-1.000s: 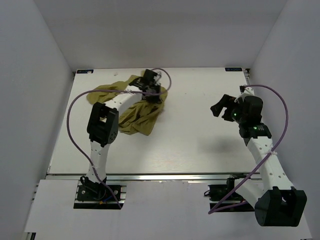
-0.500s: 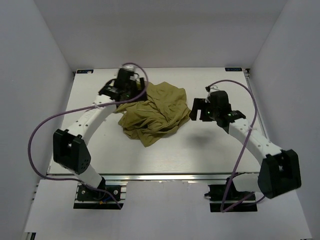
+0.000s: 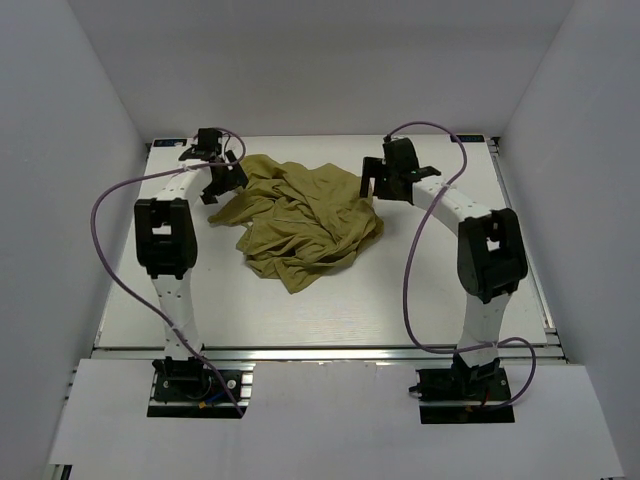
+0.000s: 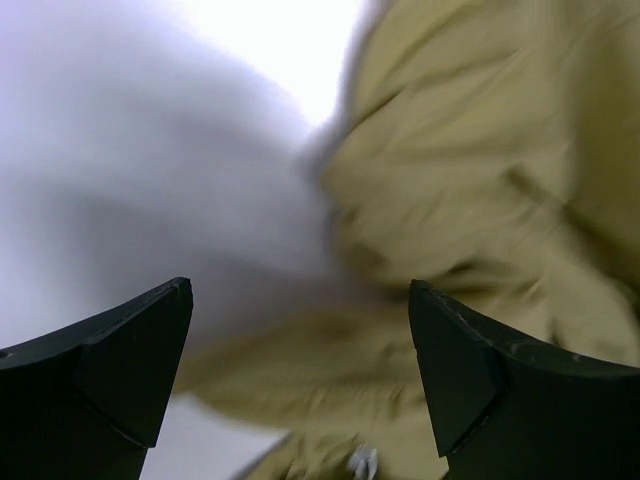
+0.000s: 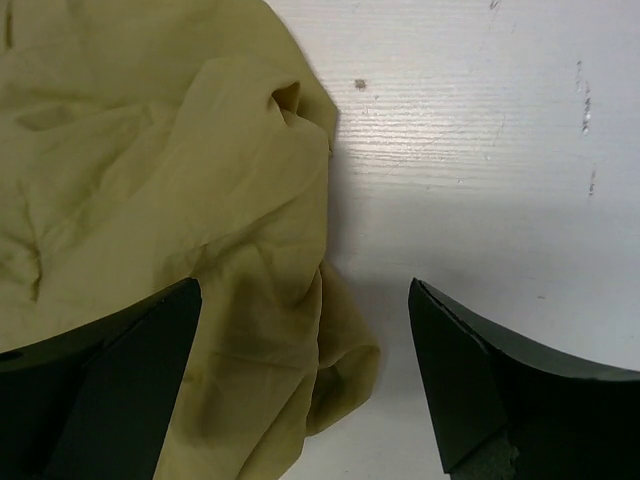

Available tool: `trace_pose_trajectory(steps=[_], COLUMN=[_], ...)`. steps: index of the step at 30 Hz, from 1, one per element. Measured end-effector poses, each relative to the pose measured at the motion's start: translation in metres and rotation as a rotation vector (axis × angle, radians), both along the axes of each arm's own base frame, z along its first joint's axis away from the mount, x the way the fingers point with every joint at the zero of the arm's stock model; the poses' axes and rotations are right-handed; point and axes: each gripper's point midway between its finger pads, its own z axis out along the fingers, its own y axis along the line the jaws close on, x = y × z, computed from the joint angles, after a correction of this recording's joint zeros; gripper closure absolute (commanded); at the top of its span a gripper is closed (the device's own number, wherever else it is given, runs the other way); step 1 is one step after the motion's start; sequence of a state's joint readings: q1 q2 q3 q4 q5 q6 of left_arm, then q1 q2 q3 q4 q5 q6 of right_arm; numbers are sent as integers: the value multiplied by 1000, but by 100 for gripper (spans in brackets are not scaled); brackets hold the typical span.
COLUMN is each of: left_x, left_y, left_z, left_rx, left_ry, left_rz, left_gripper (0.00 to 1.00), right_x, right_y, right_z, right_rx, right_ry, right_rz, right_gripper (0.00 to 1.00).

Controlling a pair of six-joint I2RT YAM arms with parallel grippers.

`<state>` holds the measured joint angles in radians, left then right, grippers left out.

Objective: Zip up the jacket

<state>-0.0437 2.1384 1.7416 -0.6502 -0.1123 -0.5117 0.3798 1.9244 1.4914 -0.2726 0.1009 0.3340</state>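
The table still shows bare between the open fingers. I need to move my left gripper outward and to the right in the top view next, onto the jacket's rumpled edge [image 3: 247, 173] [image 4: 350, 188].
The olive-yellow jacket [image 3: 300, 215] lies crumpled in a heap on the white table, toward the back middle. My left gripper [image 3: 224, 182] hangs open at the heap's far-left edge. In the left wrist view, which is blurred, the jacket [image 4: 480, 170] fills the right and lower part, and the left gripper [image 4: 300, 345] holds nothing. My right gripper [image 3: 372, 182] is open at the heap's far-right edge. In the right wrist view a folded jacket [image 5: 170, 200] edge lies between the spread fingers [image 5: 470, 390], untouched. No zipper seam can be made out.
The bare table [image 3: 430, 290] extends in front of and to the right of the jacket. White walls enclose the table on the left, back and right. Purple cables [image 3: 110, 250] loop off both arms. Small dark specks mark the tabletop [image 5: 360, 84].
The left gripper opened and let go of the jacket, then swung to the heap's far-left edge. The jacket now lies spread wider and further right. The right arm reached in to the heap's far-right edge.
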Motion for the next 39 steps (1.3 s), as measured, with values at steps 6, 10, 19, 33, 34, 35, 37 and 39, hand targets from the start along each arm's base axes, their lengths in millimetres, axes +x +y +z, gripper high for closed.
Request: trace_pose_trajectory(steps=[6, 10, 19, 33, 34, 35, 37, 39], left_x=[65, 84, 72, -110, -132, -152, -188, -217], left_y=[-20, -35, -49, 18, 23, 27, 32, 35], left_z=[-19, -25, -26, 394, 420, 441, 473, 497], left_rx=[-47, -105, -172, 59, 67, 73, 82, 86], left_ry=[-76, -120, -137, -1098, -1170, -1228, -1321, -1384], left_rz=[-88, -147, -219, 28, 51, 68, 93, 103], left_gripper=[3, 56, 100, 100, 100, 100, 100, 100], right_x=[1, 1, 28, -70, -82, -92, -116, -138], right_y=[4, 12, 37, -30, -37, -42, -54, -65], right_z=[-32, -43, -19, 293, 313, 328, 358, 390], right_rx=[-16, 9, 82, 117, 123, 125, 129, 134], right_ry=[70, 94, -19, -744, -797, -838, -914, -993], right_rz=[4, 36, 120, 95, 88, 81, 69, 57], right_gripper=[14, 57, 100, 100, 100, 100, 100, 100])
